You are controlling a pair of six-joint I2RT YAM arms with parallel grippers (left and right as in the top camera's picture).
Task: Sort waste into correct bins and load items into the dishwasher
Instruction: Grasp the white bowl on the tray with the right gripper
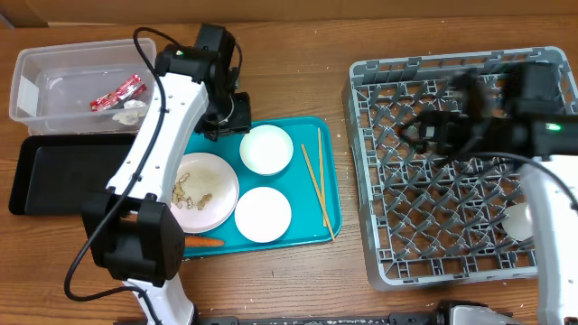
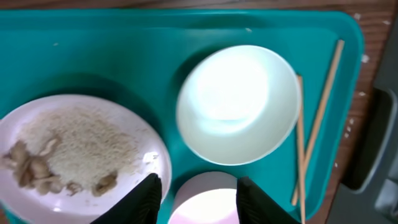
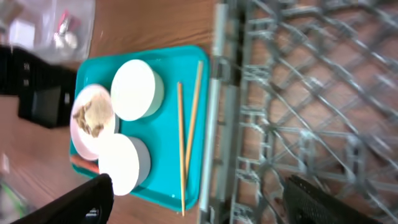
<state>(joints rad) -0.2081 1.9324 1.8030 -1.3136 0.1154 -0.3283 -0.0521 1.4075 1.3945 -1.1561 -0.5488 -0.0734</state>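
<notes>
I should next move my right gripper from the rack (image 1: 379,81) to the left in the overhead view and down onto the far bowl's chopstick-side rim (image 1: 292,153), because that rim faces it.
The clear tub (image 1: 36,72) holds the red wrapper (image 1: 117,93) and the foil ball (image 1: 129,113); the black tray (image 1: 54,176) lies in front of it. The teal tray (image 1: 307,135) carries a plate with rice scraps (image 1: 203,190), two white bowls (image 1: 266,149) (image 1: 263,214) and chopsticks (image 1: 316,181). An orange carrot (image 1: 203,242) lies at the tray's front edge. My left gripper (image 1: 226,116) is open and empty above the tray; its view shows the plate (image 2: 81,149), both bowls (image 2: 239,102) (image 2: 205,202) and its fingers (image 2: 202,200). My right gripper (image 1: 426,129) is open and empty over the grey rack (image 1: 379,81).
A small white cup (image 1: 519,219) sits in the rack's right side. The right wrist view shows the rack's edge (image 3: 214,118), the teal tray (image 3: 165,155), chopsticks (image 3: 181,143) and the gripper (image 3: 205,202). Bare wood lies between tray and rack.
</notes>
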